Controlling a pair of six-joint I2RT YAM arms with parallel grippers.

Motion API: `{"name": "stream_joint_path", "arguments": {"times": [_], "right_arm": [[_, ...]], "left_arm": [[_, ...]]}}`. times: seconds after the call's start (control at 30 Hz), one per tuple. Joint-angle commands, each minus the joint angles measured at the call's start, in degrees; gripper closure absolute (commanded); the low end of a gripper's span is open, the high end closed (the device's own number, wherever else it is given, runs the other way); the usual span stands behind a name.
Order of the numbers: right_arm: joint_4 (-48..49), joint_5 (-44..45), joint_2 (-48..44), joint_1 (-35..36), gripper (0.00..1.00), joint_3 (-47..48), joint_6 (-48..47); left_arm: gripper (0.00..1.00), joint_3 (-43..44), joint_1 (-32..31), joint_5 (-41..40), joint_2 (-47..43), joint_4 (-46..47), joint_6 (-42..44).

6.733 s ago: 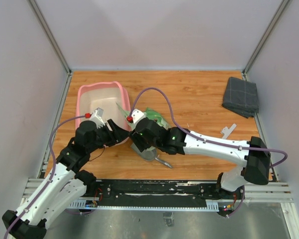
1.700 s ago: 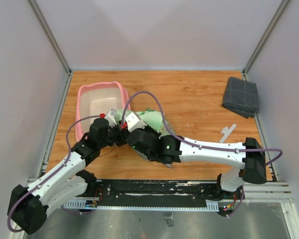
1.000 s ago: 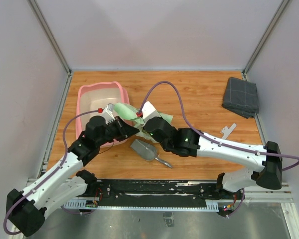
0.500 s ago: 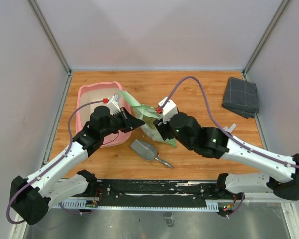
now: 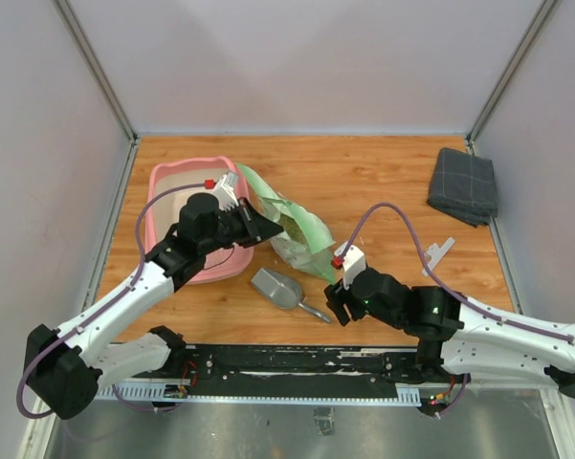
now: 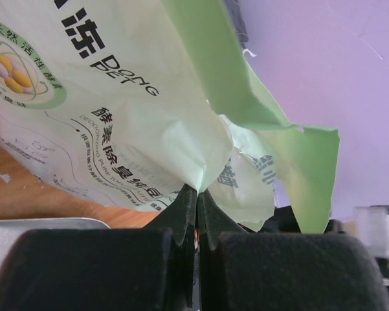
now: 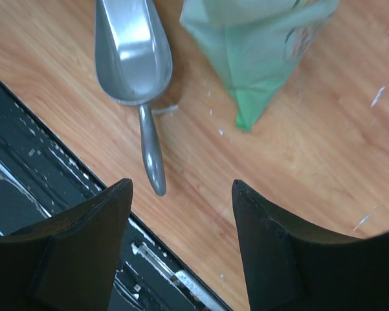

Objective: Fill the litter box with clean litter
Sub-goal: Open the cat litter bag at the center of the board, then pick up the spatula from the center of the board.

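Observation:
I should next lower my right gripper and shift it to the left in the top view, onto the scoop's grey handle (image 5: 315, 312) (image 7: 152, 149), because it points toward my open fingers.
The pink litter box (image 5: 159, 182) stands at the left, its inside pale cream. My left gripper (image 5: 259, 226) is beside the box's right wall, shut on an edge of the light green printed bag (image 5: 299, 235). In the left wrist view the bag (image 6: 116, 97) rises from the closed fingertips (image 6: 186, 201). My right gripper (image 5: 337, 312) is open and holds nothing, near the table's front edge and apart from the bag. In its wrist view the bag's lower corner (image 7: 259, 58) shows ahead of the gripper (image 7: 181, 184). The clean litter is hidden.
A grey metal scoop (image 5: 277, 288) lies on the wood between the bag and the front rail, its handle (image 7: 152, 159) ahead of my right fingers. A grey folded cloth (image 5: 462, 186) lies at the back right. A small white piece (image 5: 438, 251) lies right of centre.
My right gripper has let go of the bag, opened and drawn back toward the front edge. My left gripper has carried the bag's edge up and back along the box's right side.

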Motion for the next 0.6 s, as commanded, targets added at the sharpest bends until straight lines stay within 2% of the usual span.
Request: {"name": "stream_joint_path", "arguments": {"times": [0.0, 0.37, 0.57], "right_arm": [[5.3, 0.6, 2.0, 2.4, 0.35, -5.1, 3.9], [26.0, 1.6, 13.5, 5.7, 0.29, -13.6, -1.2], [29.2, 3.4, 18.1, 5.8, 0.35, -14.9, -0.5]], "left_arm": [[1.0, 4.2, -0.6, 0.4, -1.1, 8.4, 0.7], [1.0, 4.5, -0.7, -0.6, -0.9, 7.5, 0.8], [1.0, 4.8, -0.7, -0.4, -0.7, 7.4, 0.7]]}}
